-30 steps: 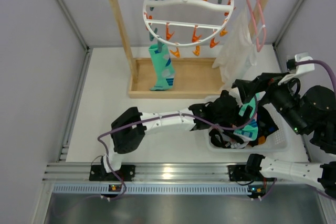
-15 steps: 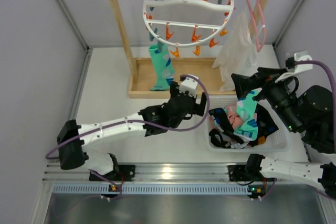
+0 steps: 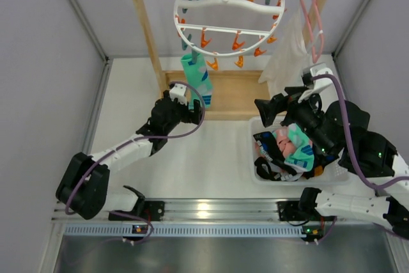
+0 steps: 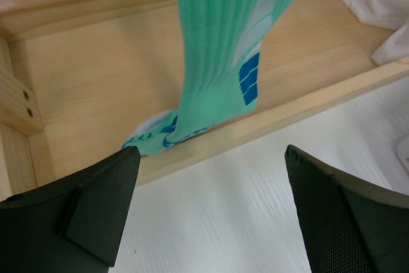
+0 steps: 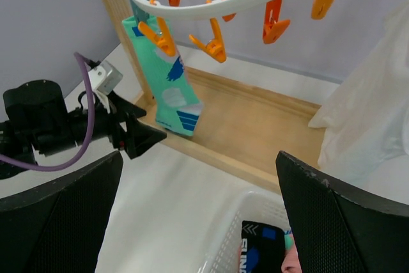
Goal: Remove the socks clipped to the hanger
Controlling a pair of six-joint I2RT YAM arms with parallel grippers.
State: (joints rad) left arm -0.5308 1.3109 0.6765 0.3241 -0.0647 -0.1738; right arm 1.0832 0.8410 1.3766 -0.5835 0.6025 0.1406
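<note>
I need to move my left gripper outward with open fingers around the sock's lower end [image 3: 205,99] [image 4: 219,101] and close it. That end hangs free of any clip just beyond my fingers.
One teal sock [image 3: 197,82] with white and navy patches hangs from a clip on the round white hanger [image 3: 227,29], its toe resting in the wooden base; it also shows in the left wrist view [image 4: 223,43] and the right wrist view [image 5: 167,87]. My left gripper [image 3: 190,112] is open and empty, just in front of the sock's toe, above the table. My right gripper [image 3: 268,110] is open and empty over the far left corner of the white basket [image 3: 342,172], which holds several removed socks [image 3: 291,148].
The hanger hangs from a wooden rail frame [image 3: 144,27] with a tray base [image 3: 236,97]. A pink wire hanger [image 3: 312,20] carries a white garment [image 3: 287,62] at the right. Grey walls stand on both sides.
My left arm has swung left from the basket to the front of the hanging teal sock. My right gripper moved left, empty.
</note>
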